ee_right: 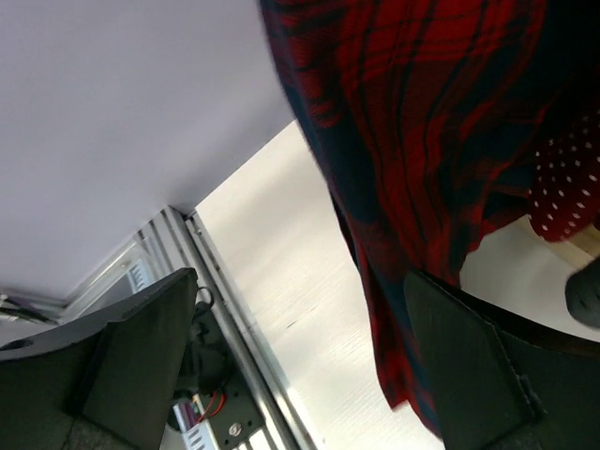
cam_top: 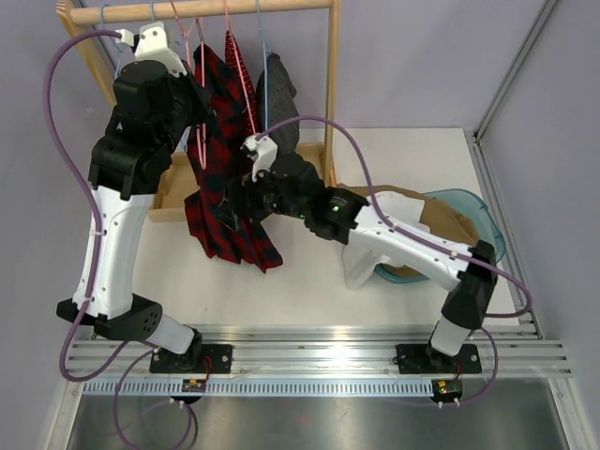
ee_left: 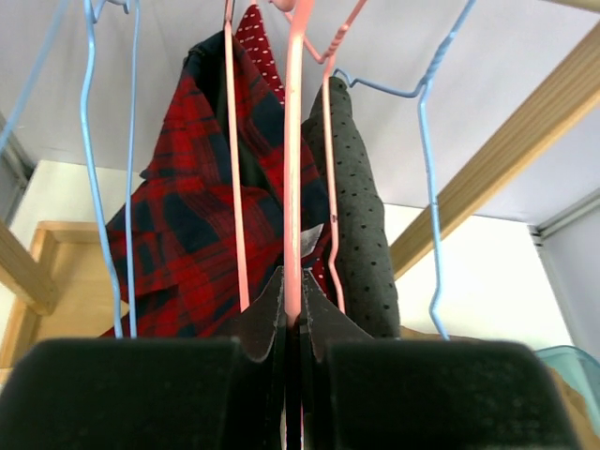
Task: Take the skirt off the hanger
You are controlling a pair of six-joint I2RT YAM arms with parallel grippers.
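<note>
My right gripper is open with little of the cloth between its fingers, so next I need to move it to the left in the top view, onto the skirt's hanging edge (cam_top: 213, 195) (ee_right: 375, 220).
A red and dark plaid skirt (cam_top: 225, 220) hangs from a pink wire hanger (cam_top: 246, 84) on the wooden rack bar (cam_top: 206, 11). Its lower part droops toward the table. My left gripper (cam_top: 202, 105) is up at the rack. In the left wrist view the gripper (ee_left: 293, 314) is shut on the pink hanger wire (ee_left: 293, 169), with the skirt (ee_left: 187, 225) behind it. My right gripper (cam_top: 225, 202) is at the skirt's lower part. In the right wrist view it (ee_right: 300, 347) is open, and the skirt (ee_right: 422, 141) hangs beside its right finger (ee_right: 487, 375).
A grey dotted garment (ee_left: 361, 216), a red polka-dot garment (ee_right: 562, 178) and blue hangers (ee_left: 431, 187) share the rack. A wooden base (cam_top: 173, 192) lies under the rack. A teal basin (cam_top: 483, 220) with tan and white clothes stands at the right. A metal rail (cam_top: 309, 337) runs along the near edge.
</note>
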